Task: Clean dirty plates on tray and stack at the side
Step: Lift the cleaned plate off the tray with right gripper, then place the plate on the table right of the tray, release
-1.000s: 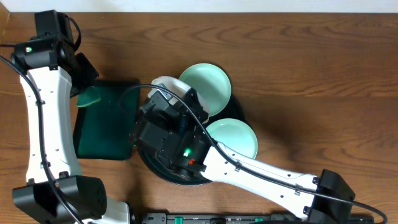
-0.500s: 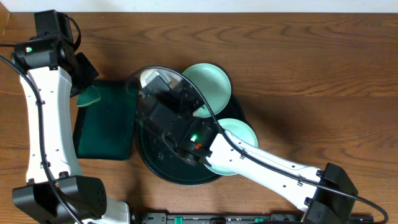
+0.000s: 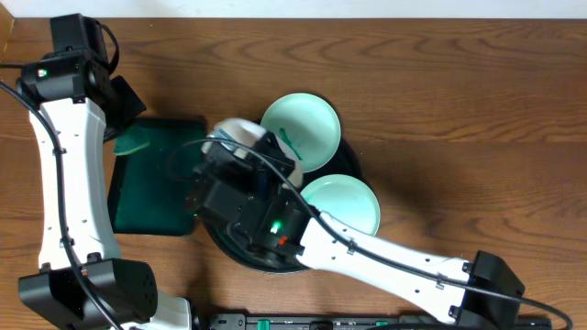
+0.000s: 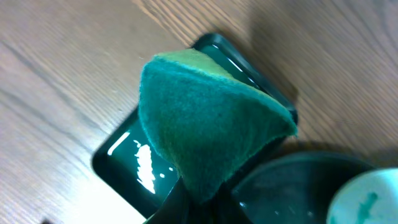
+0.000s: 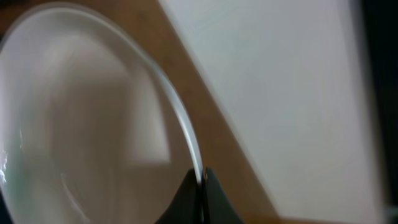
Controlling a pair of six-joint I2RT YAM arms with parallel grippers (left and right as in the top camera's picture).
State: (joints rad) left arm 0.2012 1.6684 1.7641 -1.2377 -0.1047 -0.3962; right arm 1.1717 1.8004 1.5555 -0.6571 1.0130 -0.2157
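I will carry the plate past both mint-green ones, put it down and let go, because bare wooden table is to the right of my right gripper in the overhead view.
My right gripper (image 3: 260, 147) is shut on the rim of the white plate (image 3: 238, 130), held tilted over the far left part of the round black tray (image 3: 216, 240). The right wrist view shows the jaws (image 5: 200, 179) pinching that rim, with the plate (image 5: 81, 112) to their left. A mint-green plate with a teal smear (image 3: 303, 126) lies at the tray's far side, and another mint-green plate (image 3: 347, 200) at its right. My left gripper (image 3: 128, 137) is shut on a green sponge (image 4: 205, 118) above the dark-green tray's corner.
The rectangular dark-green tray (image 3: 156, 183) lies left of the black tray, almost touching it; it also shows in the left wrist view (image 4: 130, 163). My right arm crosses the black tray from the front right. Bare wooden table lies to the right and far side.
My right wrist swung up and back with the white plate, which tilted and returned to nearly where it was a second ago. The left arm and sponge have not moved.
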